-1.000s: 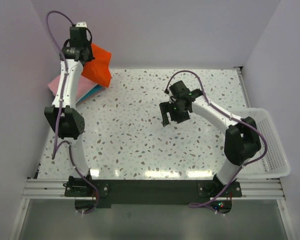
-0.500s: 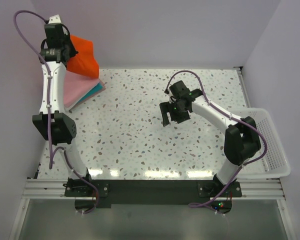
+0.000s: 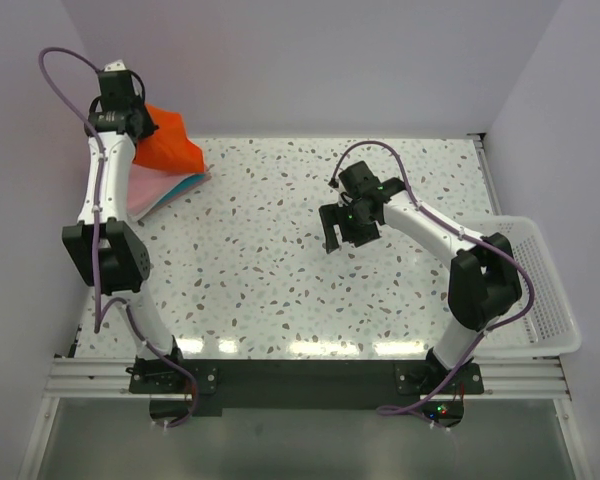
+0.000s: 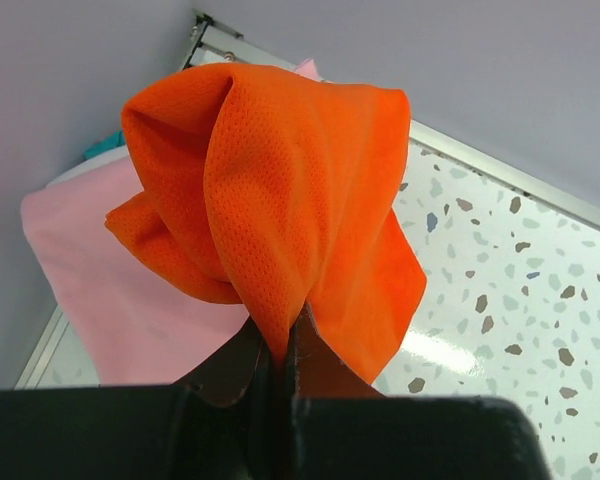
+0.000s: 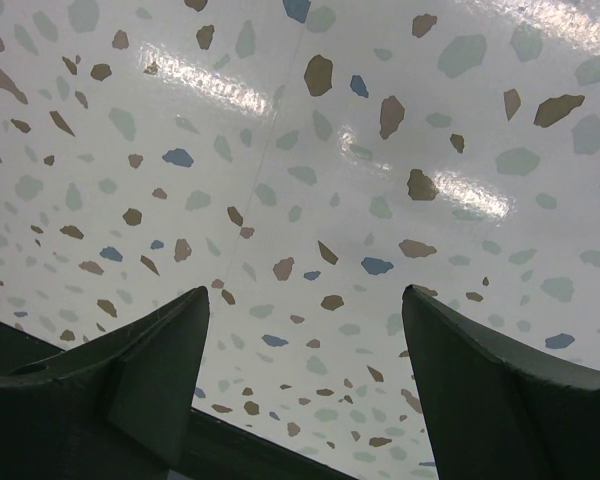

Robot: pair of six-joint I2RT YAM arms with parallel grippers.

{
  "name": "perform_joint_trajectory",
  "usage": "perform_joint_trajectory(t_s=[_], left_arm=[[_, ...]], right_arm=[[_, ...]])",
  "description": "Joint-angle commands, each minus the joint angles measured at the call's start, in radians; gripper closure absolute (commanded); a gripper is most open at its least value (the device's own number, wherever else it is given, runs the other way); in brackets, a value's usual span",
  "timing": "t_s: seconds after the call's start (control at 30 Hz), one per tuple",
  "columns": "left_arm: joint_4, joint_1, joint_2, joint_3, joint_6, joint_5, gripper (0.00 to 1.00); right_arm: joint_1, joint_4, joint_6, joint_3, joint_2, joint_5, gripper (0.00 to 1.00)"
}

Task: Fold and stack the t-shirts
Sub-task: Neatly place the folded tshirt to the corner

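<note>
Next, my left gripper draws back and down over the pink t-shirt's near end (image 3: 147, 190) (image 4: 126, 290), then releases the folded orange-red t-shirt.
My left gripper (image 3: 140, 125) is shut on the folded orange-red t-shirt (image 3: 170, 148) and holds it over the stack at the table's far left corner. In the left wrist view the orange-red t-shirt (image 4: 280, 200) hangs bunched from the shut gripper (image 4: 278, 350). Under it lies the folded pink t-shirt (image 3: 145, 190), also in the left wrist view (image 4: 110, 290), with the teal t-shirt (image 3: 188, 185) showing at its edge beneath. My right gripper (image 3: 337, 240) is open and empty above the middle of the table; its open gripper (image 5: 305, 300) frames only the speckled surface.
A white mesh basket (image 3: 550, 300) stands at the table's right edge. Grey walls close the back and left side close to the stack. A metal rail (image 3: 300, 375) runs along the near edge by the arm bases.
My left gripper has carried the orange-red t-shirt left over the pink and teal stack, then lowered it towards the stack. The right arm has not moved.
</note>
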Motion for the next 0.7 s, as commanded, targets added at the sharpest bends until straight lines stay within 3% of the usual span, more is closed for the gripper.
perform_joint_trajectory(t_s=[0.0,0.53,0.6,0.67], left_arm=[[0.074,0.029,-0.083,-0.033,-0.021,-0.036,1.00],[0.117,0.127,-0.066,-0.172,-0.013,-0.110,1.00],[0.101,0.145,-0.067,-0.181,-0.034,-0.128,0.91],[0.076,0.161,-0.070,-0.195,-0.051,-0.174,0.58]], right_arm=[[-0.003,-0.005,-0.015,0.026,-0.006,0.008,0.19],[-0.003,-0.005,-0.015,0.025,-0.010,0.004,0.19],[-0.003,-0.005,-0.015,0.026,-0.013,0.007,0.19],[-0.003,-0.006,-0.015,0.025,-0.016,0.010,0.19]])
